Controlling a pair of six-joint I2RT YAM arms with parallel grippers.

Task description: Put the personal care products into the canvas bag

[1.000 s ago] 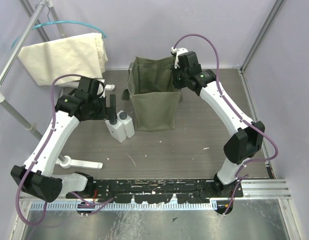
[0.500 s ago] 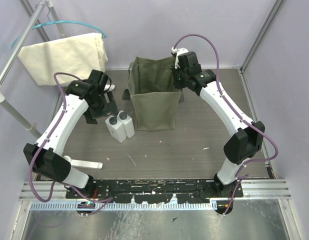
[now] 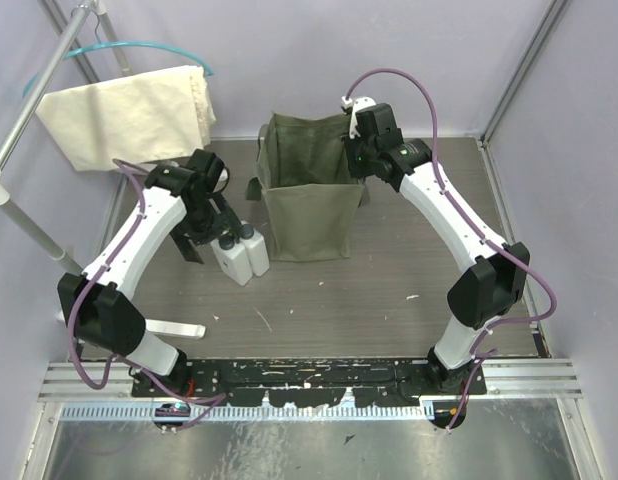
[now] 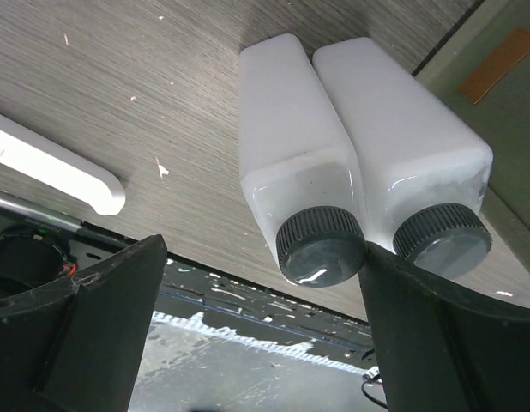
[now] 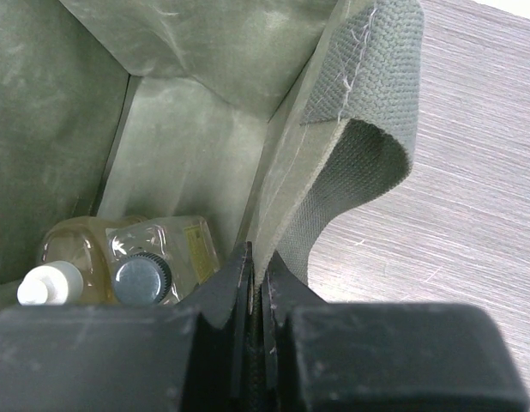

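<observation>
Next, my left gripper moves down past the cap onto the upper body of the white bottle farther from the bag. The open fingers are on either side of only the farther bottle's cap.
Two white rectangular bottles with dark grey caps [image 3: 229, 258] [image 3: 255, 250] stand side by side on the table, just left of the olive-green canvas bag [image 3: 304, 200]. My left gripper [image 3: 211, 235] is open beside their caps. In the left wrist view the left bottle's cap [image 4: 321, 246] lies between the open fingers [image 4: 76, 343], close to the right one; the other cap [image 4: 442, 240] is outside it. My right gripper [image 5: 256, 283] is shut on the bag's right wall [image 5: 291, 172] at the rim. Inside the bag lie two bottles, an amber white-capped [image 5: 49, 283] one and a clear dark-capped [image 5: 142, 277] one.
A cream cloth [image 3: 129, 110] hangs on a teal hanger from a metal rack [image 3: 29, 90] at the back left. The rack's white foot [image 3: 174, 328] lies on the table near the left arm's base and also shows in the left wrist view [image 4: 59, 172]. A black rail [image 3: 319, 375] runs along the near edge.
My left arm has come down toward the two white bottles, bringing its open gripper to their caps. The right arm and the bag have not moved.
</observation>
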